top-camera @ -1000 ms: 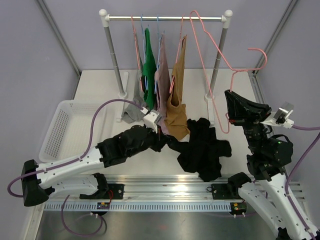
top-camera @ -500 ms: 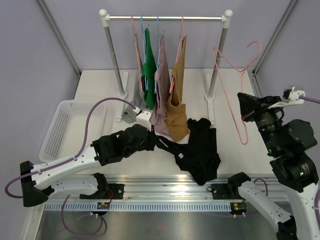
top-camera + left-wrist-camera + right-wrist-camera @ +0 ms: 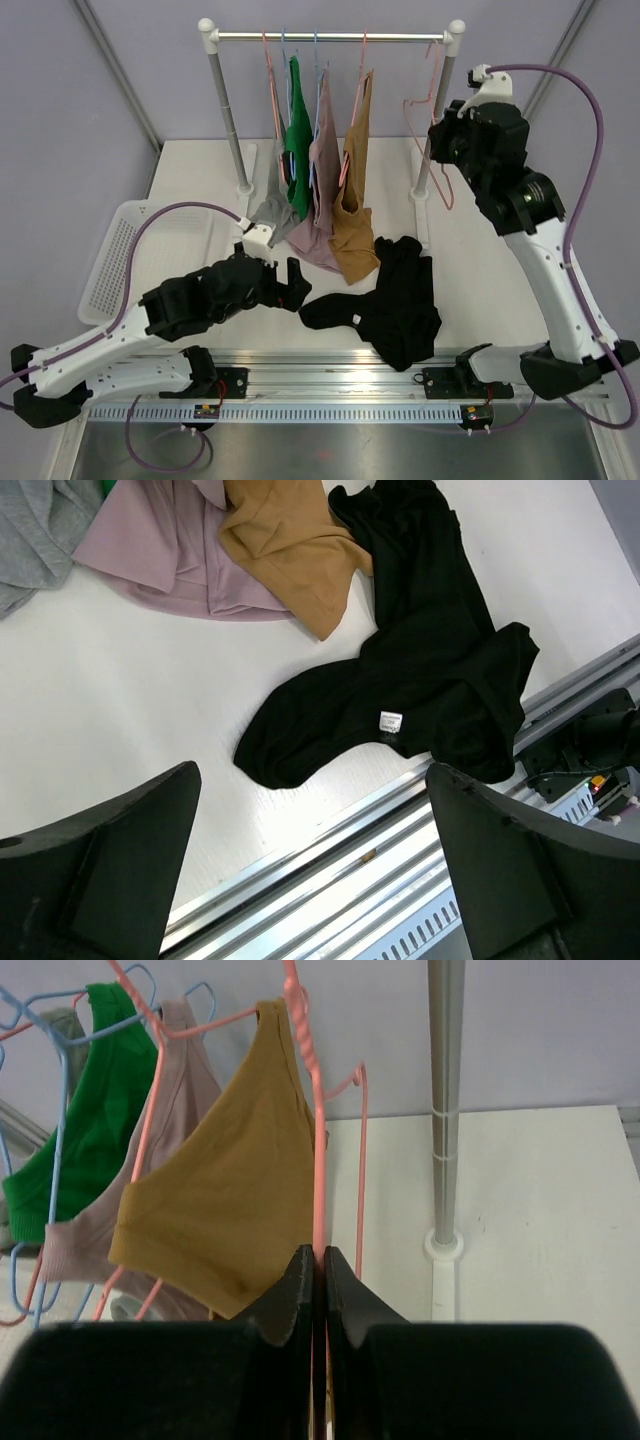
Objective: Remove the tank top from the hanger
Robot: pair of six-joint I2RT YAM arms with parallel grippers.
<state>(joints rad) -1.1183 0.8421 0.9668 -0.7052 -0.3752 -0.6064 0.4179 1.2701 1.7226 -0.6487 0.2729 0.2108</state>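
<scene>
My right gripper carries the pink hanger (image 3: 410, 103) away from my base next, then puts the hanger's hook over the clothes bar (image 3: 330, 36) beside the post.
The black tank top (image 3: 390, 300) lies crumpled on the table off any hanger, its white label up; the left wrist view shows it too (image 3: 430, 670). My left gripper (image 3: 290, 285) hovers just left of it, open and empty (image 3: 310, 772). An empty pink hanger (image 3: 410, 103) is up at the right end of the clothes rail (image 3: 330, 36). My right gripper (image 3: 445, 140) is shut on the hanger's wire (image 3: 319, 1160), which runs up from between the closed jaws (image 3: 320, 1258).
Grey (image 3: 268, 215), green (image 3: 296, 140), mauve (image 3: 322, 200) and mustard (image 3: 352, 215) tank tops hang on hangers from the rail. A white basket (image 3: 120, 260) sits at the left. An aluminium track (image 3: 340, 365) runs along the near edge. The rack's right post (image 3: 444, 1110) stands beside the held hanger.
My left gripper has opened, let go of the black tank top and drawn back to the left. My right arm has carried the pink hanger back and left to the rail's right end.
</scene>
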